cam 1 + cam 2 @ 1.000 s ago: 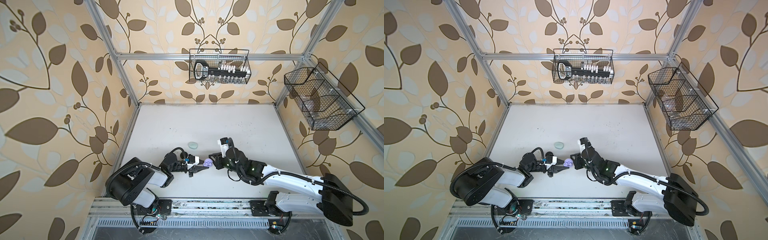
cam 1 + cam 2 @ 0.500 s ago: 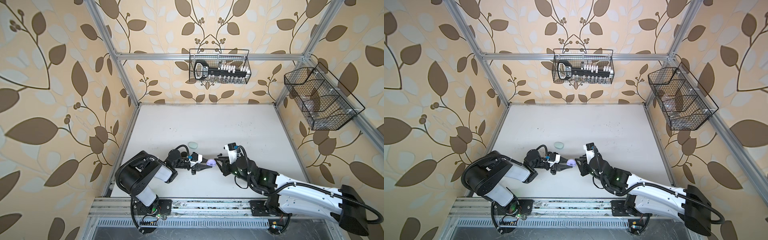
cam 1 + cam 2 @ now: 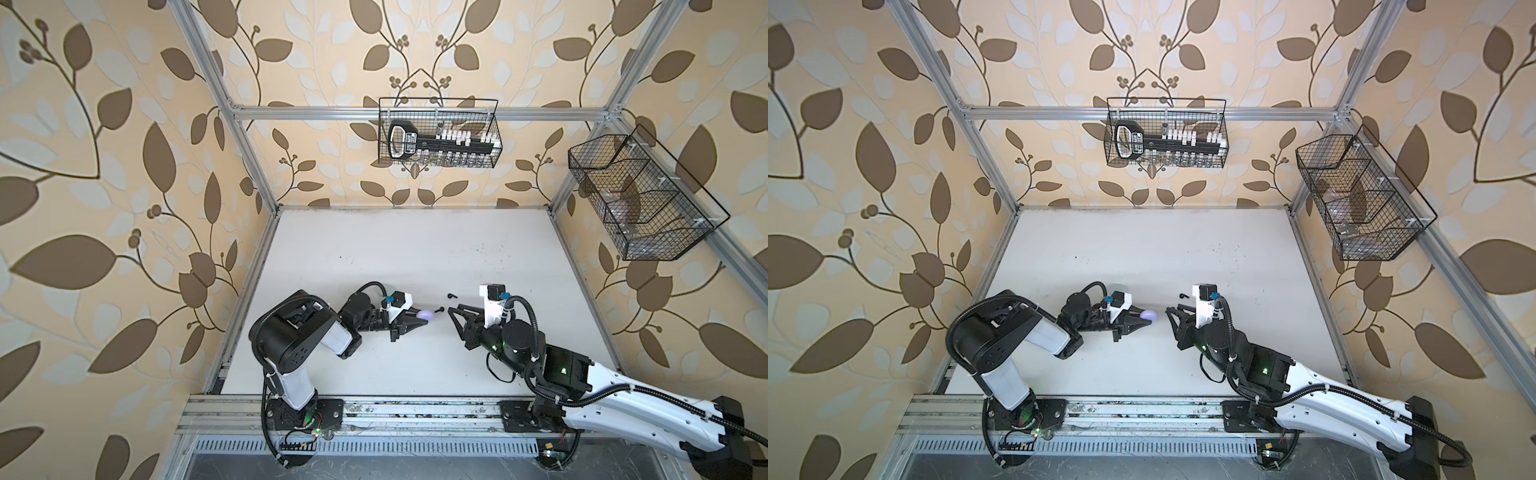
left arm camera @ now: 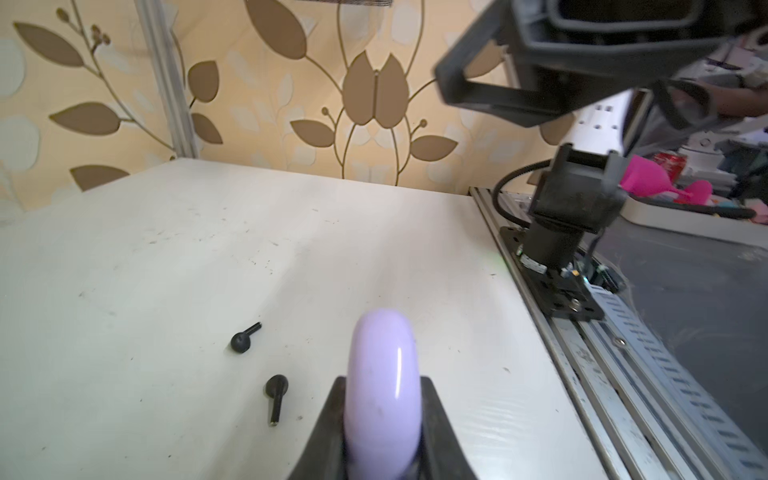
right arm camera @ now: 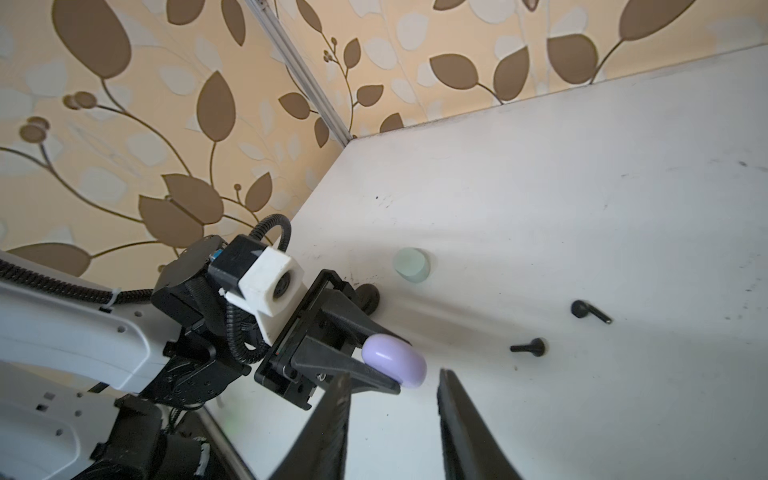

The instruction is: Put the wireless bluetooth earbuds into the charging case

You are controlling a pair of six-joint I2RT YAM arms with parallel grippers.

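Observation:
The lilac case (image 3: pixel 427 315) goes outward next, turning and coming down for my left gripper to release, since bare tabletop beside the earbuds lies below and outward of its fingers.
My left gripper (image 3: pixel 419 322) is shut on the lilac charging case (image 3: pixel 427 315), holding it edge-on just above the table; the case (image 4: pixel 380 353) shows closed between the black fingers. Two black earbuds lie on the table just beyond it, one (image 4: pixel 245 338) farther and one (image 4: pixel 275 392) nearer. Both also show in the right wrist view: one earbud (image 5: pixel 588 311) and the other earbud (image 5: pixel 530 346). My right gripper (image 3: pixel 452 313) stands open and empty a short gap to the right of the case (image 5: pixel 395 361), pointing at it.
A pale mint round case (image 5: pixel 411 265) sits on the table behind the left gripper, with a dark round thing (image 5: pixel 368 297) beside it. Wire baskets hang on the back wall (image 3: pixel 438 133) and the right wall (image 3: pixel 640 199). An aluminium rail (image 3: pixel 415 409) runs along the front edge.
My right gripper has drawn back to the right, away from the lilac case, and its jaws have widened. The left gripper has kept its hold on the case.

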